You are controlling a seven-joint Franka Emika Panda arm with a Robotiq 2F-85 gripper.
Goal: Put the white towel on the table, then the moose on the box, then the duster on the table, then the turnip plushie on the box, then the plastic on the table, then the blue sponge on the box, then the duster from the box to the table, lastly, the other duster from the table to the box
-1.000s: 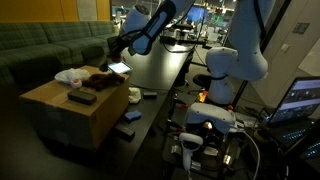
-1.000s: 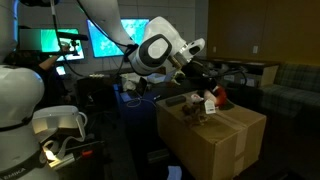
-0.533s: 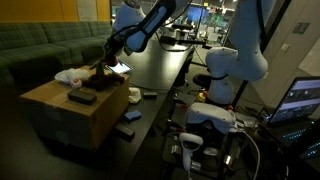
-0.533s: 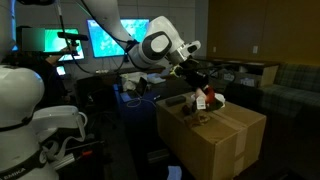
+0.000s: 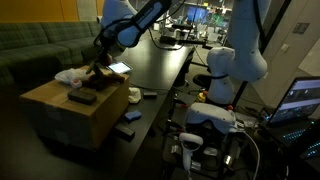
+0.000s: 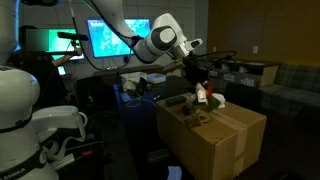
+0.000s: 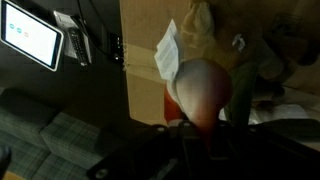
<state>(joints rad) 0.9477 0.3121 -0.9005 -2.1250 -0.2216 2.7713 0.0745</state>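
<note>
My gripper needs to move outward and down to the bare cardboard patch (image 6: 228, 117) next, so that it can let go of the turnip plushie (image 6: 205, 96) on clear space.
My gripper (image 7: 200, 128) is shut on the turnip plushie (image 7: 203, 88), a rounded white toy with a red-orange edge. In both exterior views the gripper (image 6: 196, 78) (image 5: 101, 66) hangs over the cardboard box (image 6: 225, 140) (image 5: 60, 118), with the plushie (image 6: 205, 96) just above the box top. A white towel (image 5: 69, 75) and a dark duster (image 5: 82, 97) lie on the box. A tan plush, perhaps the moose (image 7: 210, 22), lies on the box, and a white tag (image 7: 168, 50) hangs from the held plushie. The blue sponge lies on the table beside the box.
A long black table (image 5: 160, 65) runs beside the box, with small items (image 5: 130, 116) at its near end. A tablet (image 7: 35, 35) lies on the table. A green sofa (image 5: 40, 45) stands behind the box. My arm's own base (image 5: 228, 70) and cables stand beside the table.
The arm has shifted a short way across the box, keeping the plushie over the box top.
</note>
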